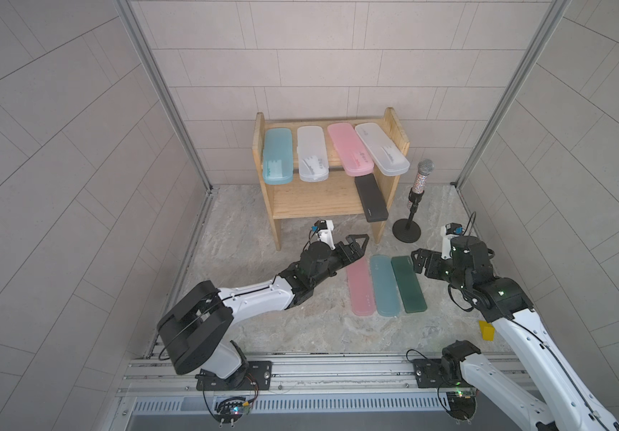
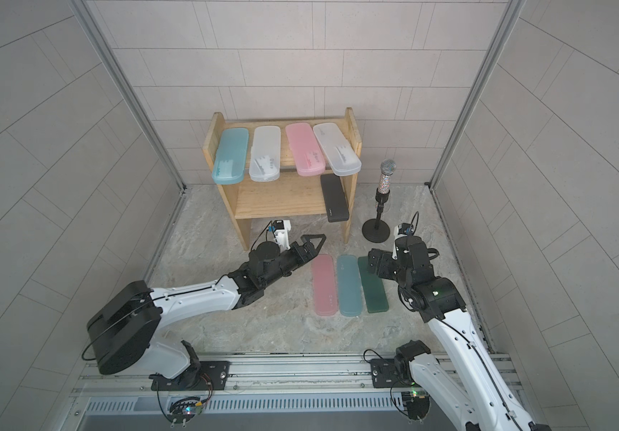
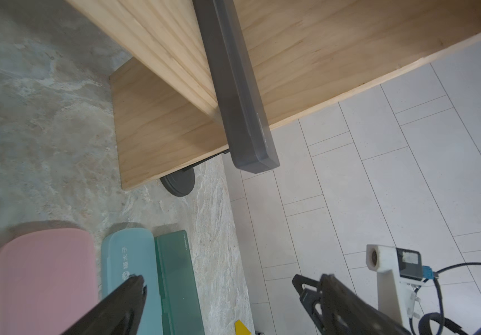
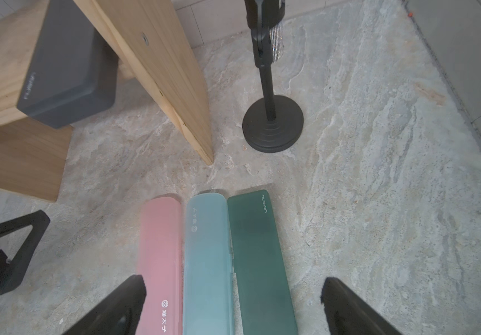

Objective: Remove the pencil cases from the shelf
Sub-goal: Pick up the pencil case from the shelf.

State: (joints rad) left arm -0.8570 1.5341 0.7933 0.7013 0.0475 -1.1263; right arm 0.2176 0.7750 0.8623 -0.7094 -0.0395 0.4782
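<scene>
My left gripper should move outward next and close on the black case's front end [image 1: 376, 214] [image 3: 251, 146], because that end sticks out over the shelf's lower level.
The pine shelf [image 1: 311, 197] holds a light blue [image 1: 277, 156], a frosted white [image 1: 312, 153], a pink [image 1: 349, 148] and another frosted white pencil case [image 1: 382, 149] on its upper tier. A black case [image 1: 370, 199] lies on the lower tier at the right and overhangs the front edge. Pink [image 1: 361, 287], light blue [image 1: 384, 285] and dark green [image 1: 408, 284] cases lie side by side on the table. My left gripper [image 3: 217, 281] is open and empty, just in front of and below the black case [image 3: 233, 87]. My right gripper [image 4: 232, 280] hangs open over the far end of the green case [image 4: 259, 261].
A glittery microphone [image 1: 418, 197] on a black round-based stand is right of the shelf, close behind my right arm. A small yellow block [image 1: 486, 330] lies at the table's right side. Tiled walls close in the left, right and back.
</scene>
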